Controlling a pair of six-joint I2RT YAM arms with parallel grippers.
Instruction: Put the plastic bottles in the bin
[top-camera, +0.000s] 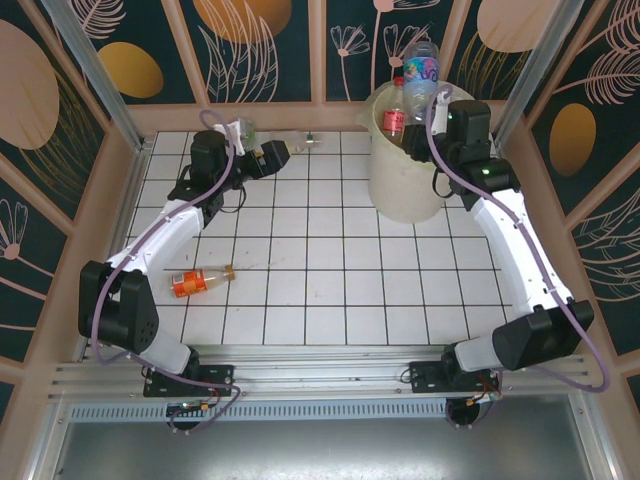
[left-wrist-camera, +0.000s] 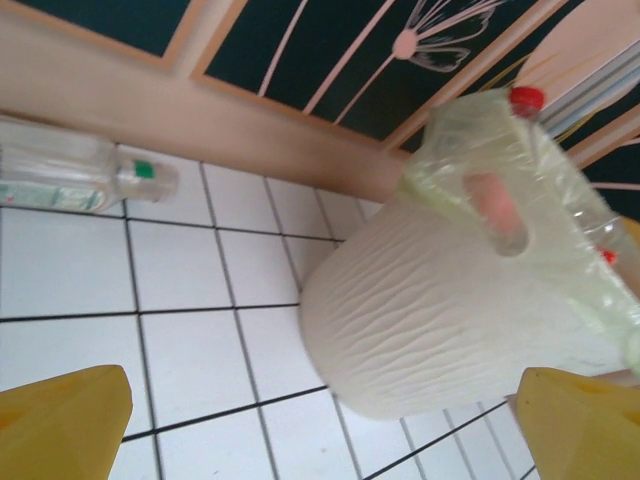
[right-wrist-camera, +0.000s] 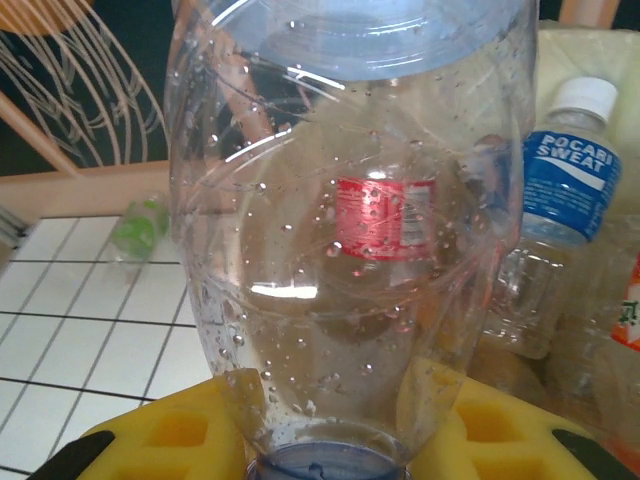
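The bin's opening (top-camera: 420, 114) (right-wrist-camera: 505, 300) lies just outward of my right gripper, so my right gripper needs to ease outward over it next and release the neck of the large clear bottle.
My right gripper (top-camera: 436, 106) (right-wrist-camera: 330, 452) is shut on the neck of a large clear plastic bottle (top-camera: 422, 66) (right-wrist-camera: 340, 230), held over the cream-white bin (top-camera: 404, 170) (left-wrist-camera: 440, 310) at the back right. Inside the bin stand a red-labelled bottle (top-camera: 395, 118) (right-wrist-camera: 384, 217) and a blue-labelled bottle (right-wrist-camera: 568, 180). My left gripper (top-camera: 277, 157) (left-wrist-camera: 320, 435) hangs open and holds nothing, high over the tiles, left of the bin. A clear green-capped bottle (top-camera: 302, 140) (left-wrist-camera: 70, 170) (right-wrist-camera: 135, 228) lies by the back wall. An orange-labelled bottle (top-camera: 200, 281) lies at the front left.
A wooden rail (top-camera: 290, 115) runs along the table's back edge, with patterned panels behind it. The bin's pale green liner (left-wrist-camera: 480, 150) folds over its rim. White tiles (top-camera: 330, 260) stretch between the two arms.
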